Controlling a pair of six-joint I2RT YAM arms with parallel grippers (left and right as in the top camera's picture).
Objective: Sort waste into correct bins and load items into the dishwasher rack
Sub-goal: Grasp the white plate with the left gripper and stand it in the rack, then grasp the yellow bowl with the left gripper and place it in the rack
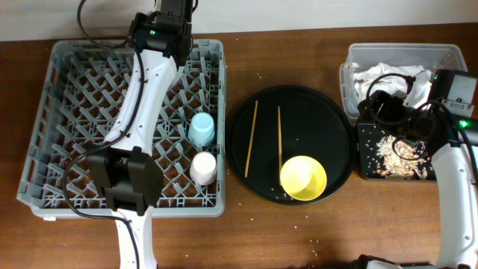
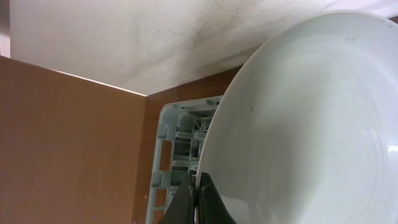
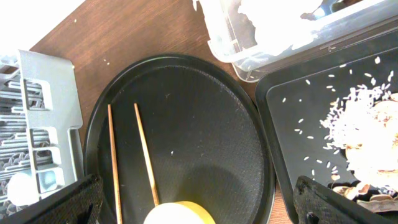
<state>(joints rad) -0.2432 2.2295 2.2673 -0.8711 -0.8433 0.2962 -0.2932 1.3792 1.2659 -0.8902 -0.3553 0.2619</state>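
My left gripper will next move down toward the far end of the grey rack to let go of the plate's rim, because the plate hangs on edge above the rack.
My left gripper is shut on the rim of the pale plate, held on edge over the far end of the grey rack; my arm hides the plate in the overhead view. A blue cup and a pink-white cup stand in the rack. Two chopsticks and the yellow bowl lie on the round black tray. My right gripper is open and empty to the right of that tray. White napkin lies in the clear tub. Food scraps lie in the black rectangular tray.
The wooden table surface carries scattered rice grains around the round tray. The tub sits behind the rectangular tray at the right edge. I cannot make out the gold-brown wrapper.
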